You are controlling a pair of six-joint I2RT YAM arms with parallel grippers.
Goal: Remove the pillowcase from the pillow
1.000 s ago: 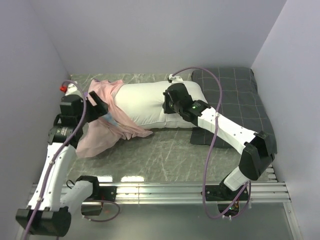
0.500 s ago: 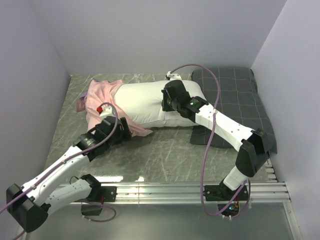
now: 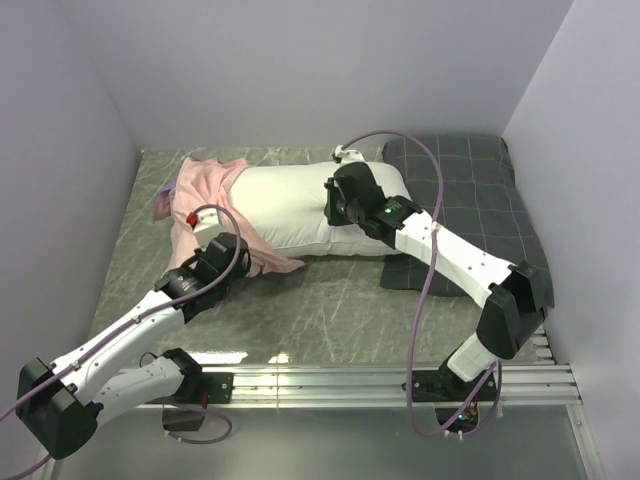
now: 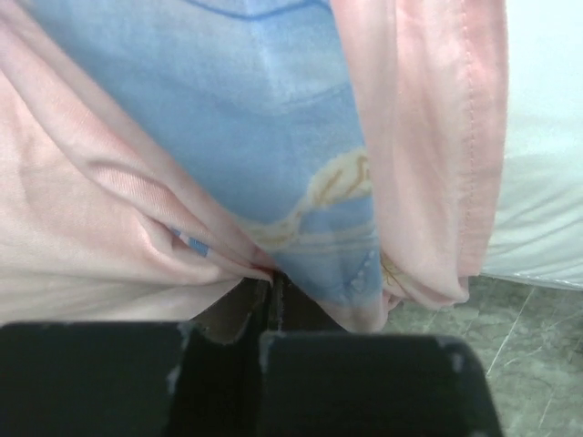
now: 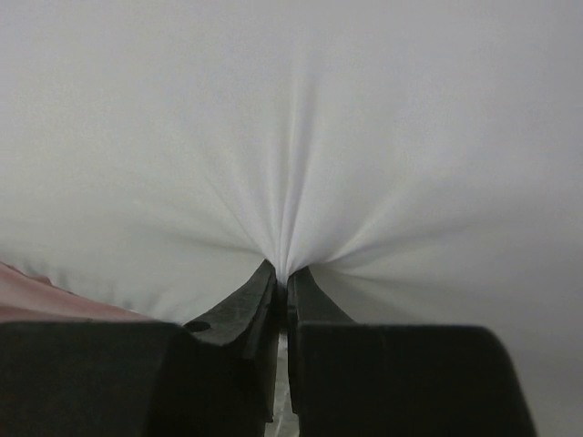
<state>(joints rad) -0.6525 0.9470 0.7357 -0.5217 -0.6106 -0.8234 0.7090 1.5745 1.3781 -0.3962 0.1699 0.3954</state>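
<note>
My right gripper opens off its pinch next, then moves back and toward the pillowcase (image 3: 205, 190), to get onto the pillow's near seamed edge.
The white pillow (image 3: 290, 205) lies across the middle of the table, its left end still inside the pale pink pillowcase (image 3: 205, 190). My left gripper (image 3: 240, 258) is at the pillowcase's near edge; in the left wrist view its jaws (image 4: 271, 284) are shut on a fold of the pillowcase (image 4: 273, 137), which shows pink with a blue printed patch, with the pillow (image 4: 547, 137) bare at right. My right gripper (image 3: 335, 208) rests on the pillow's right half. In the right wrist view it (image 5: 282, 278) is shut on a pinch of the white pillow (image 5: 291, 118), creases fanning from the tips.
A dark grey checked pillow (image 3: 480, 200) lies at the back right, touching the white one and passing under my right arm. Walls close in the left, back and right sides. A metal rail (image 3: 400, 380) runs along the near edge of the marbled tabletop (image 3: 320, 300).
My left arm let the lifted pillowcase drop, swung down from the far left to its near edge and shut on the fabric. The right gripper keeps its pinch on the pillow.
</note>
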